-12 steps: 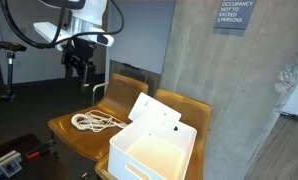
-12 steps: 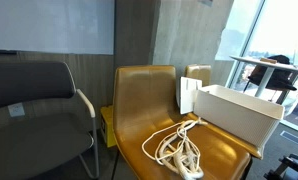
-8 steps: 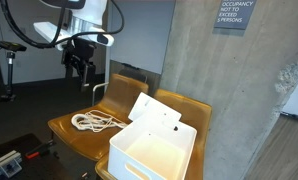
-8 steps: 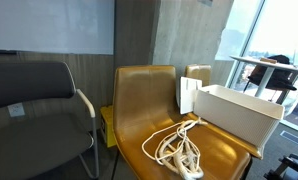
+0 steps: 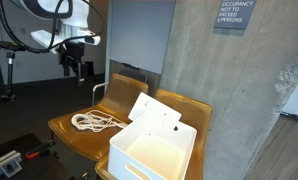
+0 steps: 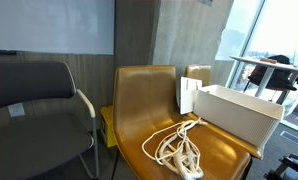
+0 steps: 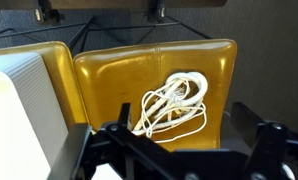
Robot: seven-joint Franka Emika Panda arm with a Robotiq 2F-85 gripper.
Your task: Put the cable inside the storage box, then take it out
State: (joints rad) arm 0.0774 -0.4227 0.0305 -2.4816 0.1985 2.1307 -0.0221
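My open gripper needs to come down next onto the middle of the coiled white cable, because the cable lies on the tan seat well below my gripper's fingers.
A coiled white cable [image 5: 88,122] lies on the seat of a tan leather chair [image 5: 64,132]; it also shows in an exterior view [image 6: 175,148] and in the wrist view [image 7: 173,101]. A white storage box [image 5: 151,152] with its lid leaning open stands on the neighbouring chair, seen too in an exterior view [image 6: 236,112] and at the left edge of the wrist view [image 7: 19,110]. My gripper [image 5: 73,68] hangs high above and in front of the cable, open and empty; its fingers [image 7: 184,140] frame the bottom of the wrist view.
A concrete pillar [image 5: 229,90] stands behind the chairs. A dark grey chair [image 6: 34,115] stands beside the tan chair. A table and windows [image 6: 264,65] are at the far side. Equipment lies on the floor [image 5: 9,160].
The arm has shifted left and slightly toward the back; the gripper now sits further left. The cable and box have not moved.
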